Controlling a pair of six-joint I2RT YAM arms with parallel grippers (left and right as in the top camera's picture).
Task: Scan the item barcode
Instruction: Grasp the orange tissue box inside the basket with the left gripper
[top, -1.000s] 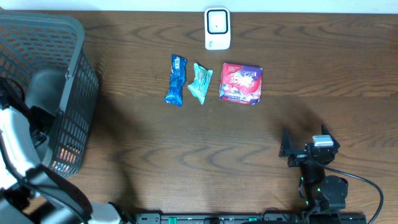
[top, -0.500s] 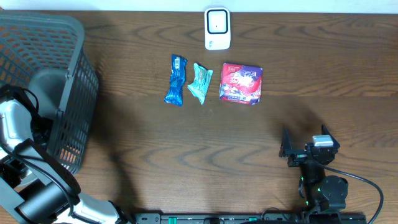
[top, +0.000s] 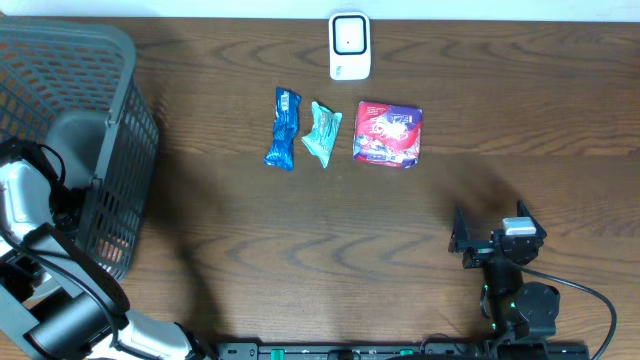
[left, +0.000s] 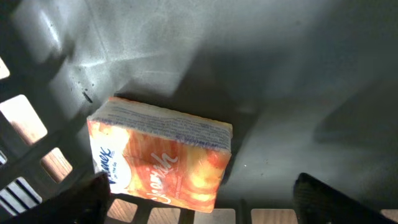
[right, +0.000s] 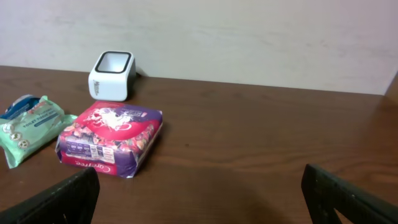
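Observation:
My left gripper will next move down onto the pack's orange end (left: 198, 175), which is below it between the open fingers. It will close there, as both fingers are already on either side of the pack.
An orange tissue pack (left: 163, 157) lies on the floor of the grey basket (top: 120, 130). My left gripper (left: 202, 200) hovers over the pack with its jaws wide open. The pack lies close to the left finger (left: 87, 198) and well clear of the right one (left: 323, 196). Overhead, the left arm (top: 22, 205) reaches into the basket, which hides the jaws. The white scanner (top: 349, 45) stands at the table's far edge. My right gripper (top: 490, 238) rests open and empty at the front right, facing the scanner (right: 112, 74).
A blue wrapper (top: 283, 128), a teal pouch (top: 323, 133) and a red-purple pack (top: 388, 133) lie in a row in front of the scanner. The basket's mesh walls enclose the left gripper. The right arm's cable (top: 580, 290) loops at the table's front edge.
The left arm has shifted further into the basket since the oldest frame, then held still. The right arm and the items on the table have not moved.

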